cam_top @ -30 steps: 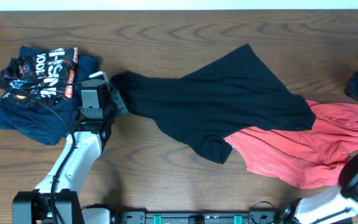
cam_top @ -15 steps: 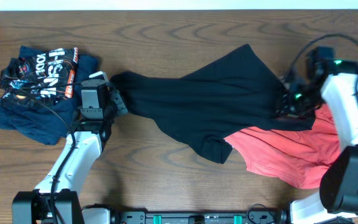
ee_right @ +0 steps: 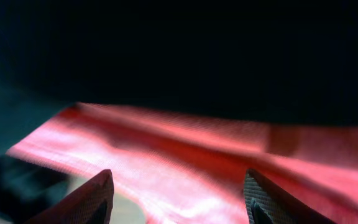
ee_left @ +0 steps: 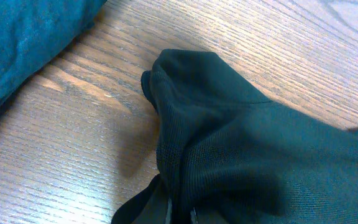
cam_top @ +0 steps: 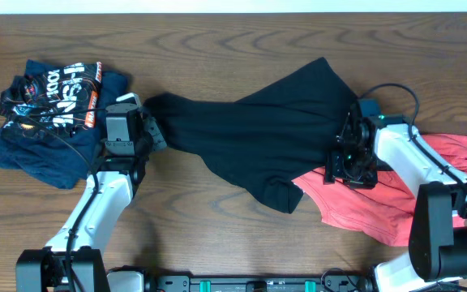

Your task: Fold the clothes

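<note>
My right gripper lowers onto the fold of red fabric next, since that fold shows bare just below its open fingers, beside the black garment's edge.
The clothes lie across the wooden table. A large black garment (cam_top: 282,122) (ee_left: 241,143) is spread in the middle. My left gripper (cam_top: 148,128) (ee_left: 180,214) is shut on its bunched left corner. A coral-red garment (cam_top: 412,195) (ee_right: 185,149) lies at the right, partly under the black one's right edge (ee_right: 179,56). My right gripper (cam_top: 340,166) (ee_right: 179,186) hovers open just above the red fabric where the two meet, with nothing between its fingers. Navy printed garments (cam_top: 51,113) (ee_left: 23,43) sit piled at the far left.
Bare wood (cam_top: 217,235) lies between the black garment and the arm bases (cam_top: 258,284) at the front edge. The table's far edge (cam_top: 217,10) runs along the top. The navy pile sits close beside the left arm's wrist.
My right arm swung in from the right edge, passed the black garment's right side, then moved down-left onto the red fabric while its jaws widened. The left gripper and the garments have not moved.
</note>
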{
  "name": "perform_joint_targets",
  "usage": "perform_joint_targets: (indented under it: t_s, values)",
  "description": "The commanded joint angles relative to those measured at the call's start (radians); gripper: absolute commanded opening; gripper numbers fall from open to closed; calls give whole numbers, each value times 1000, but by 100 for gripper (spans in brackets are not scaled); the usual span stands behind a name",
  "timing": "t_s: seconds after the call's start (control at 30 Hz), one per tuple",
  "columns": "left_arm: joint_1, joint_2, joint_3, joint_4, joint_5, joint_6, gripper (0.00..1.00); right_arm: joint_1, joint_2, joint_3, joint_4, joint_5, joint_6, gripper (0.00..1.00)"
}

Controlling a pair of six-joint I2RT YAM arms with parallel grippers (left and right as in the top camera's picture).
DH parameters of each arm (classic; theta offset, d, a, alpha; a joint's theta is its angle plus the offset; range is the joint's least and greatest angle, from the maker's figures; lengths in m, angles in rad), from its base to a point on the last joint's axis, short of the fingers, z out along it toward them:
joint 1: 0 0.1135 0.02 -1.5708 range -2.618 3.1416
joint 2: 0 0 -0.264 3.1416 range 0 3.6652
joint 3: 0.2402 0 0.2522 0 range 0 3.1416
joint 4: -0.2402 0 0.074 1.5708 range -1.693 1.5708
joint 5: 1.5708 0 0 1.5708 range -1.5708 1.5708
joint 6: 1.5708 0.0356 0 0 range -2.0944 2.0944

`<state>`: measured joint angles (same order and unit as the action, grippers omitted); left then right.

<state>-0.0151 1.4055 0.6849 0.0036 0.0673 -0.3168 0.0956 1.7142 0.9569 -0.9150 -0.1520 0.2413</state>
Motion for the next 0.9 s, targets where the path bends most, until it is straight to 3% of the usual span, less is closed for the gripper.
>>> perform_joint_targets:
  t_s: [0.0,0.1,0.13,0.2,0.23,0.47,0.67,0.87]
  values:
    - [3,3,15,0,-30,5,6,12,9,-60,69,40,43,66]
    - [3,3,15,1,-30,5,6,14,10,-109,138,40,43,60]
    - [3,3,15,1,-30,5,6,14,10,-124,158,40,43,49]
    - [3,3,15,0,-30,5,7,14,10,-140,167,40,43,5]
    - [3,3,15,0,-30,5,7,14,10,-140,163,40,43,1]
    - [3,3,15,0,-30,6,7,-104,-65,-34,53,198,133,1]
    - [3,3,15,0,-30,6,7,-384,-168,261,-64,522,130,1]
    - [3,3,15,0,-30,6,7,-631,-171,437,-53,596,87,1]
